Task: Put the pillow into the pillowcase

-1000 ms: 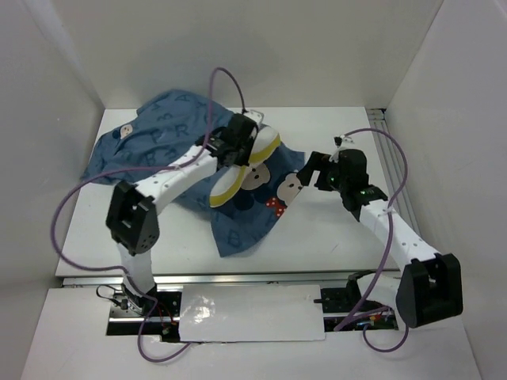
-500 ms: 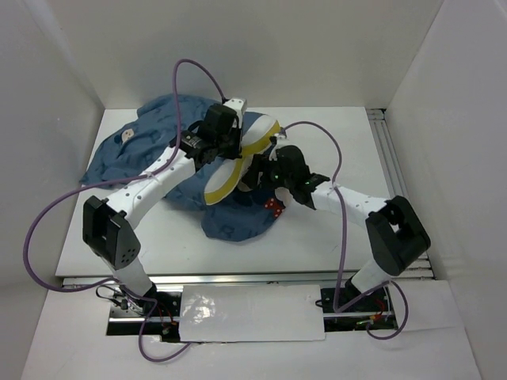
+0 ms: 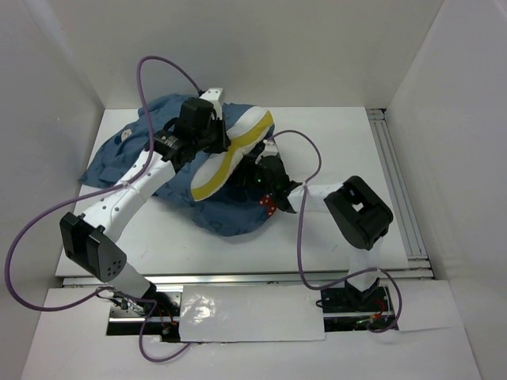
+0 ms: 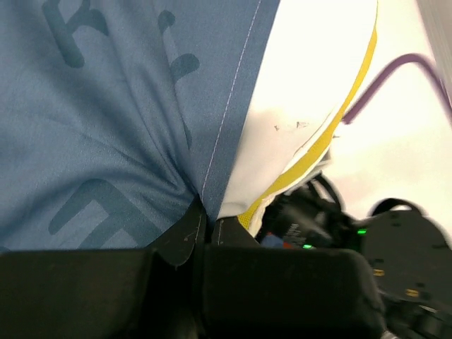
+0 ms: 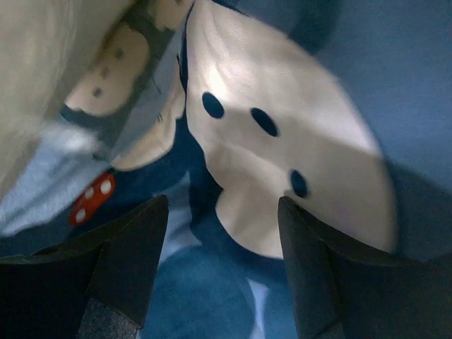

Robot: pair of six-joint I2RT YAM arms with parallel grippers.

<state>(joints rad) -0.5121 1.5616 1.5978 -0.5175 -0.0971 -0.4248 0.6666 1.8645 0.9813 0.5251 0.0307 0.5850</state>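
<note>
My left gripper holds the seam and should carry it down over the bare band and let go, as the lower blue cloth lies below it, to its right in the top view.
The cream-white pillow [image 3: 242,131] with its yellow band is pinched in the middle and lifted over the blue pillowcase [image 3: 230,215]. My left gripper [image 3: 212,141] is shut at that pinch. In the left wrist view its jaws [image 4: 205,222] meet where the pillow [image 4: 311,70] and the pillowcase's seamed edge [image 4: 106,106] come together. My right gripper [image 3: 258,176] sits just under the pillow's right side. In its wrist view it [image 5: 222,247] stands open right above the pillowcase [image 5: 233,289], over a mouse-face print [image 5: 282,141], with the pillow [image 5: 35,85] at the upper left.
The pillowcase lies crumpled over the back left of the white table [image 3: 341,158]. A metal rail [image 3: 394,182] runs along the right edge. White walls close in three sides. Purple cables [image 3: 162,63] loop above the left arm, and the right arm's elbow [image 3: 360,212] is folded at centre right.
The left gripper has carried the pillow to the left and back. The right arm has swung in from the right to the pillowcase under the pillow, and its jaws have narrowed.
</note>
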